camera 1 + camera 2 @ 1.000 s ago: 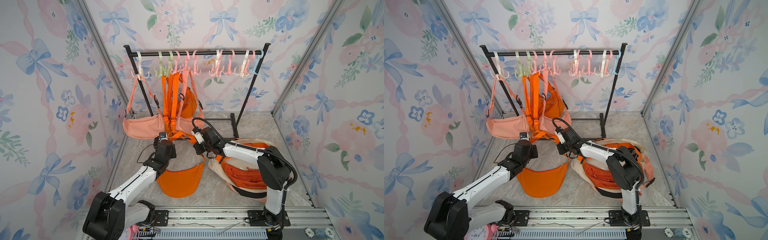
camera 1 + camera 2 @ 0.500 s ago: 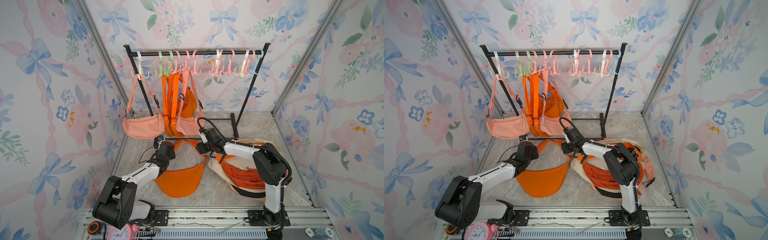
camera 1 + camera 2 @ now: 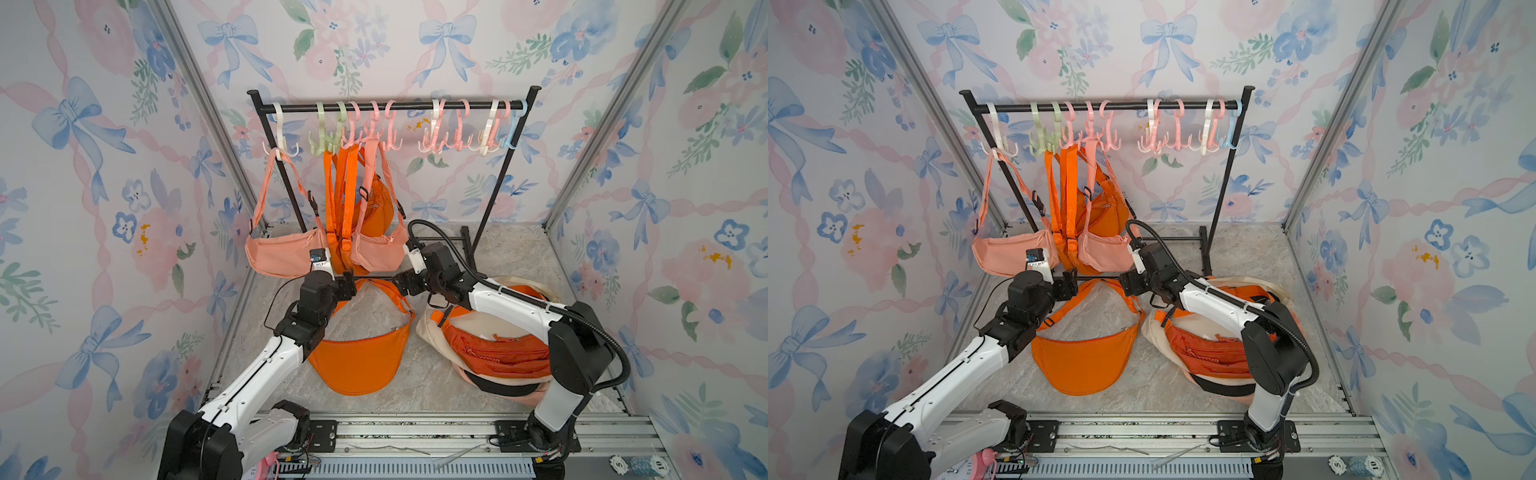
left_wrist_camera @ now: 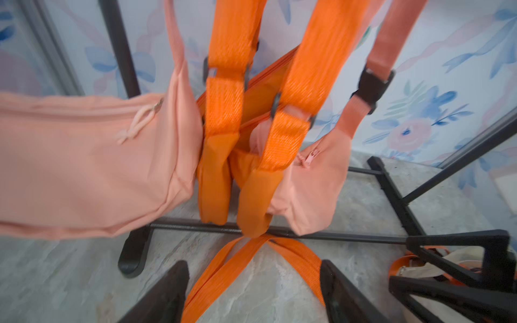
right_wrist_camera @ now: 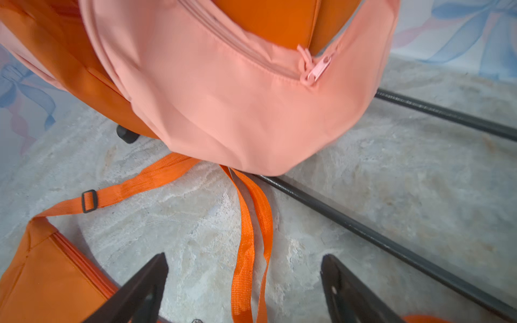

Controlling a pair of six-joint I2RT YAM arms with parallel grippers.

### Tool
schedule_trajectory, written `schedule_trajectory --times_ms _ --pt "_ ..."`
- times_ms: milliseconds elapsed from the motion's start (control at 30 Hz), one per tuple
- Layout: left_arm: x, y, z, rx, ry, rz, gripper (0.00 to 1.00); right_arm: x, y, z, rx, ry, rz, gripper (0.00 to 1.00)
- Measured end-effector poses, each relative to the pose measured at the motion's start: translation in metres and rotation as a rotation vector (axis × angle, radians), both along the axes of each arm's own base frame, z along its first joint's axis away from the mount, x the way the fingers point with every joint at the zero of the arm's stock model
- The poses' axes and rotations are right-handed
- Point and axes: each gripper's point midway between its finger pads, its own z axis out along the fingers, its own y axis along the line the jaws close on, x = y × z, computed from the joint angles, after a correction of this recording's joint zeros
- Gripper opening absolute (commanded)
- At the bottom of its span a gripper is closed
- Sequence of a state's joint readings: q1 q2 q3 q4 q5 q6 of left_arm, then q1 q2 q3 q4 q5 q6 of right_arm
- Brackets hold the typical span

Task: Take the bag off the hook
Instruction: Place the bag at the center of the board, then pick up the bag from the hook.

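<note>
I will raise my left gripper high above the floor onto the pink strap's strand [image 3: 368,170] beside the orange straps, as that pink bag still hangs from its hook.
The bright orange bag [image 3: 361,357] [image 3: 1088,357] lies flat on the floor in front of the rack, off the hooks [image 3: 390,124]. Its strap [image 3: 390,293] lies slack in a loop toward the rack's base bar. My left gripper [image 3: 347,286] [image 3: 1069,284] is open just left of that loop. My right gripper [image 3: 405,282] [image 3: 1127,282] is open just right of it. In the left wrist view the strap [image 4: 237,268] lies on the floor between the spread jaws of the gripper [image 4: 253,290]. The right wrist view shows the strap [image 5: 246,251] lying loose between its gripper's [image 5: 243,288] jaws.
Two pink bags [image 3: 282,253] [image 3: 378,249] and another orange bag [image 3: 378,208] hang from hooks on the black rack [image 3: 415,107] right behind both grippers. A pile of cream and orange bags [image 3: 494,353] lies on the floor at the right. The rack's base bar [image 4: 335,237] runs along the floor.
Both grippers have opened and let go of the orange strap. The strap has dropped to the floor and the bag has settled flat. Both arms have moved slightly closer to the rack.
</note>
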State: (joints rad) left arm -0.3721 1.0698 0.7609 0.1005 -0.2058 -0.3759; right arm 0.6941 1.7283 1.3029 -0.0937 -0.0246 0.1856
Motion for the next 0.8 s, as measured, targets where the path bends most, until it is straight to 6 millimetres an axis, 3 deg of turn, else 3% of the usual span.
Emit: schedule_trajectory --times_ms 133,233,433,667,800 --pt "0.018 -0.029 0.083 0.002 -0.151 -0.095 0.74 -0.006 -0.004 0.028 0.043 -0.059 0.012 0.87" --pt "0.033 -0.046 0.123 0.023 -0.225 -0.138 0.75 -0.011 -0.008 0.036 0.055 -0.076 0.017 0.87" --pt "0.086 -0.073 0.163 0.087 -0.268 -0.159 0.72 -0.012 -0.013 0.043 0.063 -0.090 0.018 0.87" --pt "0.144 -0.095 0.183 0.149 -0.284 -0.154 0.66 -0.005 -0.022 0.049 0.080 -0.095 0.006 0.87" --pt "0.169 -0.101 0.194 0.185 -0.295 -0.140 0.47 -0.002 -0.027 0.049 0.086 -0.091 0.002 0.86"
